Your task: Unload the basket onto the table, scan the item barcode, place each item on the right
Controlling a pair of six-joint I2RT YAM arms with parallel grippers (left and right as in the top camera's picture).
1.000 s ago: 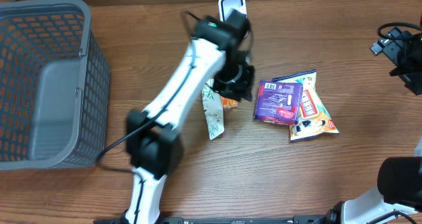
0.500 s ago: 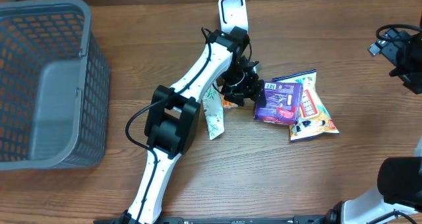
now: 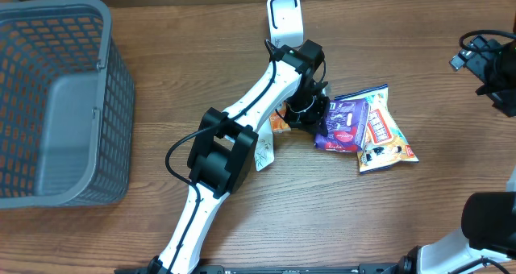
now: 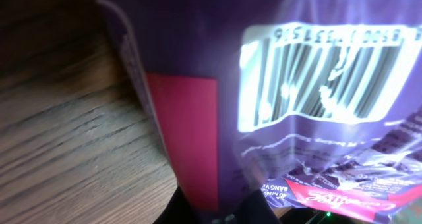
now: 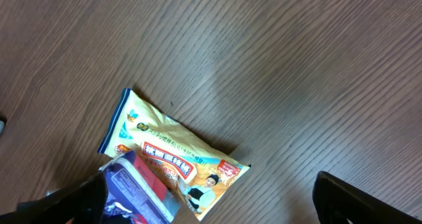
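Next, my left gripper moves to the left in the overhead view over the orange packet (image 3: 280,120) and releases there, since the purple packet (image 3: 347,125) overlaps the yellow one.
A purple packet (image 3: 347,125) lies mid-table, partly on top of a yellow snack packet (image 3: 389,135). My left gripper (image 3: 313,113) is shut on the purple packet's left edge. In the left wrist view the purple packet (image 4: 198,85) fills the frame, and its white barcode (image 4: 323,72) faces the camera. The dark fingertips (image 4: 257,207) pinch its lower edge, so the left gripper (image 4: 217,214) is shut on it. A white scanner (image 3: 284,18) stands behind the arm. My right gripper (image 5: 211,191) is open in the air, over bare table to the right of the yellow packet (image 5: 171,151) and the purple packet (image 5: 135,188).
A grey mesh basket (image 3: 56,105) stands at the left. A pale green-printed packet (image 3: 262,149) and an orange one (image 3: 280,125) lie under the left arm. The right arm (image 3: 488,60) hangs at the far right edge.
The left gripper moved down and right to the purple packet, then closed further on its left edge. The packets shifted slightly right. The right arm has not moved.
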